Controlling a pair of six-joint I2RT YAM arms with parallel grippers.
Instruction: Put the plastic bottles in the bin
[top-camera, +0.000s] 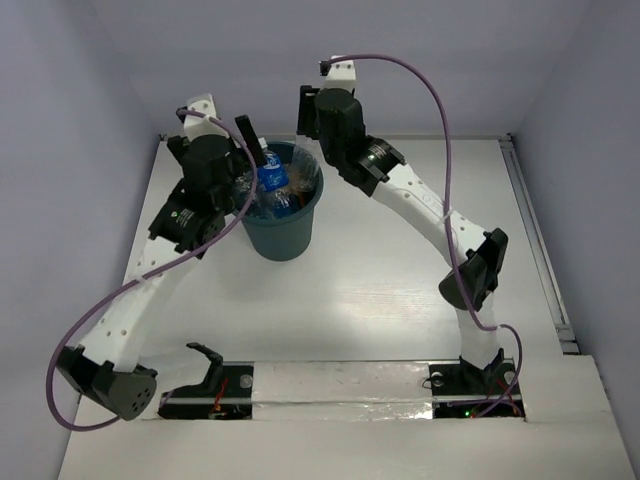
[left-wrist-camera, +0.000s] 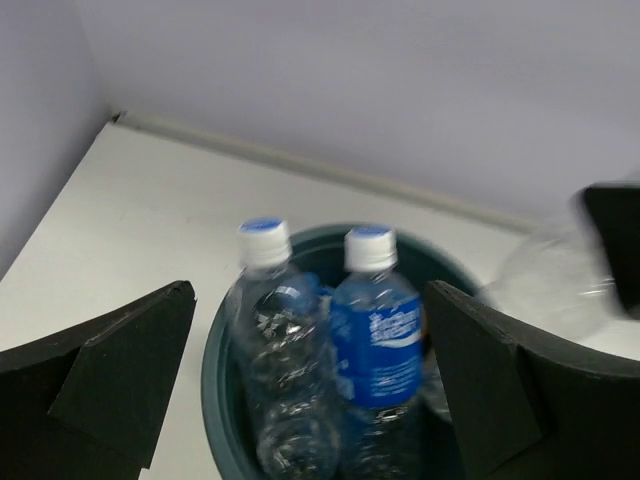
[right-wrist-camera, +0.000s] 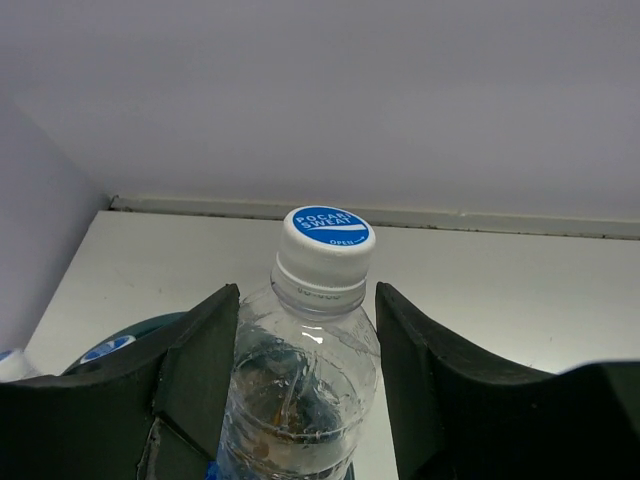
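Observation:
The clear bottle in my right gripper already points into the bin with its lower end. Next I need to lower it into the bin's space beside the blue-labelled bottle (top-camera: 272, 177) below and release it.
The dark teal bin (top-camera: 283, 228) stands at the back middle of the table and holds several plastic bottles. A blue-labelled bottle (top-camera: 272, 177) stands up in it. In the left wrist view a clear bottle (left-wrist-camera: 282, 350) and the blue-labelled bottle (left-wrist-camera: 380, 340) stand side by side in the bin (left-wrist-camera: 215, 380). My left gripper (top-camera: 254, 158) (left-wrist-camera: 310, 400) is open over the bin's left rim, its jaws either side of those two without touching. My right gripper (top-camera: 308, 150) (right-wrist-camera: 305, 380) is shut on a clear white-capped bottle (right-wrist-camera: 305, 370) over the bin's far right rim (right-wrist-camera: 150, 328). That bottle shows blurred in the left wrist view (left-wrist-camera: 550, 275).
The bin stands close to the back wall (top-camera: 400, 60). The left wall runs near the left arm (top-camera: 120, 320). A raised rail (top-camera: 535, 240) lines the table's right edge. Purple cables (top-camera: 440, 110) loop off both arms.

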